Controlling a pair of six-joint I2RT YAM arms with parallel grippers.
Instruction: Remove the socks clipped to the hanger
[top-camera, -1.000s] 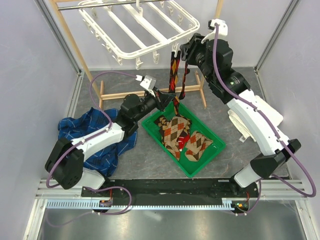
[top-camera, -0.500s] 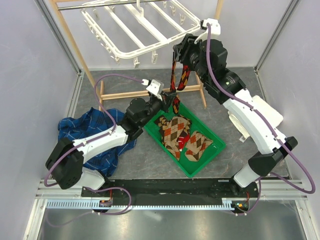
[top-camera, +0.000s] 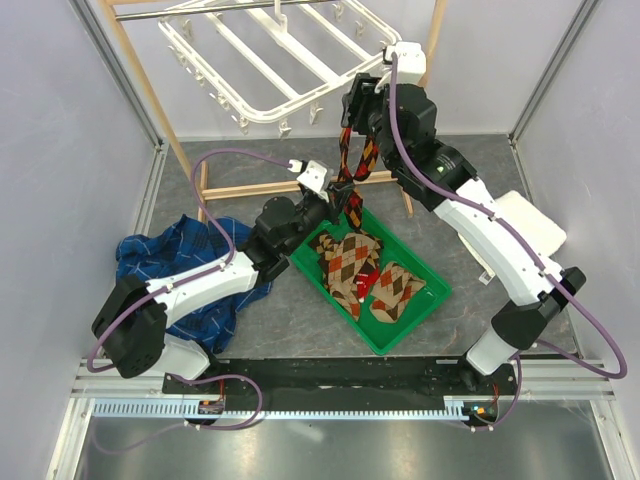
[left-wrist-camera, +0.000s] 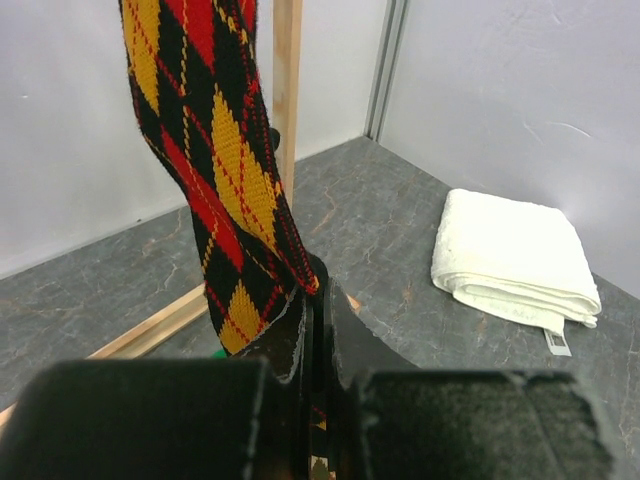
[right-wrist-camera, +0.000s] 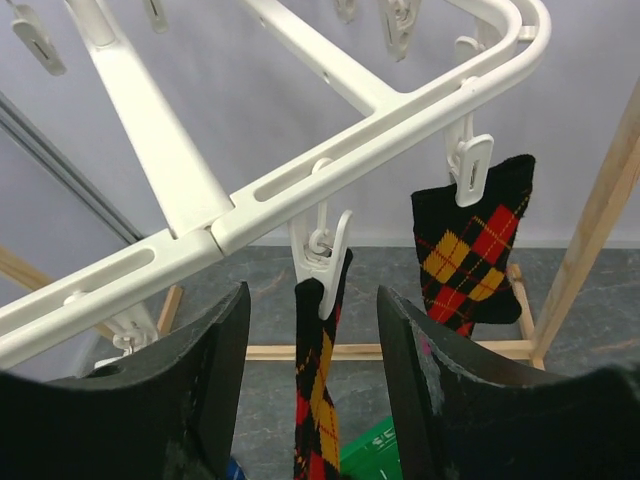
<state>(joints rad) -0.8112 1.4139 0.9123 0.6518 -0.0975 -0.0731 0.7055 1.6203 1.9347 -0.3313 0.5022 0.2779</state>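
Note:
I will next move my left gripper down and back and release its sock in the green tray, where loose socks gather, below the gripper and nearer my base.
Two black-red-yellow argyle socks (top-camera: 352, 150) hang from clips on the near corner of the white hanger (top-camera: 280, 60). In the right wrist view one sock (right-wrist-camera: 318, 390) hangs from a clip (right-wrist-camera: 322, 255) right between my open fingers. The other sock (right-wrist-camera: 470, 250) is clipped just to the right, outside them. My right gripper (right-wrist-camera: 312, 330) is open around that clip and sock top, and sits at the hanger corner (top-camera: 358, 105). My left gripper (top-camera: 343, 192) is shut on the lower part of a hanging sock (left-wrist-camera: 220, 170). Brown-and-tan socks (top-camera: 345, 260) and a red one (top-camera: 368, 287) lie in the green tray (top-camera: 331, 298).
The wooden rack (top-camera: 250, 188) stands behind the tray, with a post (left-wrist-camera: 287, 90) close behind the held sock. A blue plaid cloth (top-camera: 180, 270) lies at the left. A folded white cloth (left-wrist-camera: 515, 260) lies at the right, under the right arm.
My right gripper moved left to the hanger corner and opened wider around a clip. The left gripper shifted slightly right, still holding the sock's lower end.

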